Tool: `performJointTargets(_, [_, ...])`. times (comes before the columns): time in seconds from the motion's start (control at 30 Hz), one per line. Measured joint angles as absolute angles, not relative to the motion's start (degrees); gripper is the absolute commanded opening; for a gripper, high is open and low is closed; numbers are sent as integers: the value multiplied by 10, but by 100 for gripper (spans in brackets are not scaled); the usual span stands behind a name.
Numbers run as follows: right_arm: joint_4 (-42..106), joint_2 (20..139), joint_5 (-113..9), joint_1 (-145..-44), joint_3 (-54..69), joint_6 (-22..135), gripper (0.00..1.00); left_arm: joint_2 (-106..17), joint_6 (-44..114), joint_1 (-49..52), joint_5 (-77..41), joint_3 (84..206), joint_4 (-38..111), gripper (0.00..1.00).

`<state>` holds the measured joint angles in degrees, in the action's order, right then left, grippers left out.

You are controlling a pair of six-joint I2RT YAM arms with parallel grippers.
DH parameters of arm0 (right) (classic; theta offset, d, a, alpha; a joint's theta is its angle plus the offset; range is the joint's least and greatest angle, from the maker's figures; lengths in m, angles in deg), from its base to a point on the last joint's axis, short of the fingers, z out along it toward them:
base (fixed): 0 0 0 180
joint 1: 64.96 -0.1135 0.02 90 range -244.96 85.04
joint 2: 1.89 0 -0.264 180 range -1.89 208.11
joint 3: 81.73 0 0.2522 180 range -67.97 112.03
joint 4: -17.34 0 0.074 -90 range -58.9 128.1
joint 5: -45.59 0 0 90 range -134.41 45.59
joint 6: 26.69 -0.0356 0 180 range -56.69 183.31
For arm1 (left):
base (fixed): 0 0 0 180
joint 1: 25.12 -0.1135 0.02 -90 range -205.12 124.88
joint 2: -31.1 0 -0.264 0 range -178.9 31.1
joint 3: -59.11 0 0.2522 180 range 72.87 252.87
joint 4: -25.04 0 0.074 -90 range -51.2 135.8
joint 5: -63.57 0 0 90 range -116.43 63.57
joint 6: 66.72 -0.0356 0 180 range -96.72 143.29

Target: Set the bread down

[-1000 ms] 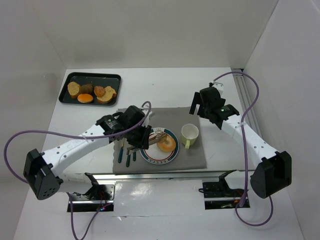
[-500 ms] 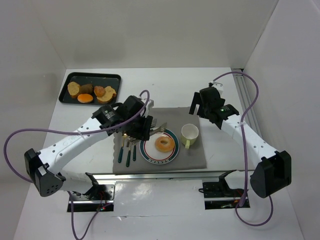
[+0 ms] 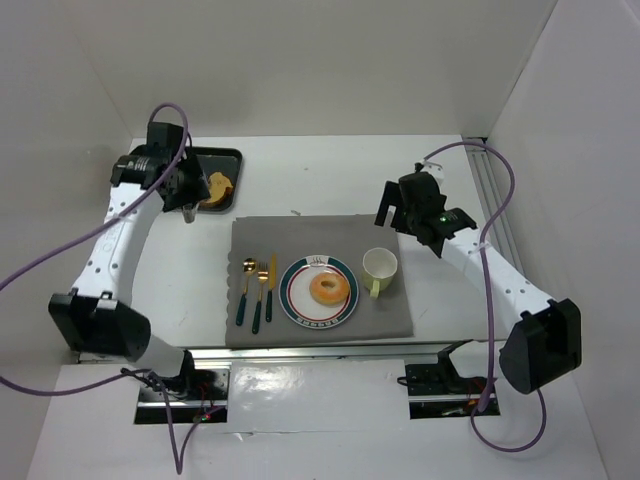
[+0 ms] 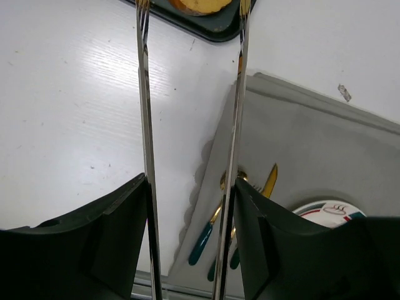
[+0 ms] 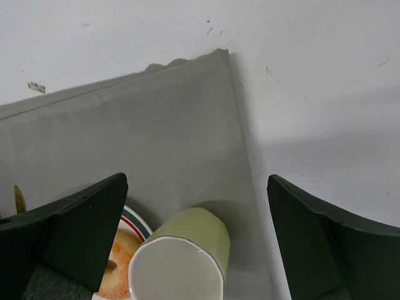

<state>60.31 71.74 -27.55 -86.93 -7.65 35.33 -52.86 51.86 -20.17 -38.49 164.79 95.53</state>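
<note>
My left gripper is going to move outward and down over the black tray to squeeze the silver tongs (image 3: 190,207), because bread shows ahead between the tongs' spread arms.
A ring-shaped bun (image 3: 330,289) lies on the striped plate (image 3: 300,310) on the grey mat; it also shows in the right wrist view (image 5: 114,264). A tan bread piece (image 3: 218,185) lies in the black tray (image 3: 228,157) at the back left; the arm hides the rest. My left gripper (image 3: 181,187) hovers over the tray, open, with silver tongs (image 4: 145,94) between its fingers whose arms stand apart, tips at a bread piece (image 4: 197,5). My right gripper (image 3: 396,205) is open and empty above the mat's back right corner.
A pale green cup (image 3: 379,266) stands right of the plate, under my right gripper (image 5: 197,187). A spoon, fork and knife (image 3: 255,292) lie left of the plate on the mat (image 3: 300,235). White walls enclose the table; a rail runs along the right edge.
My left arm has left the plate, with the ring bun lying on it, and swung back left to the black tray with the tongs. The right arm has not moved.
</note>
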Motion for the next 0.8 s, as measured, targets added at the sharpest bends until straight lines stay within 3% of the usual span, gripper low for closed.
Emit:
performJointTargets(0.27, [588,742,-299,-869,-77,353,100,-678,523,-235,-371,1674,905,64])
performJointTargets(0.67, [575,779,-334,-869,-63,353,100,-799,539,-264,-372,1773,856,64])
performJointTargets(0.8, [573,789,-342,-869,-54,353,100,-849,548,-275,-362,1795,848,54])
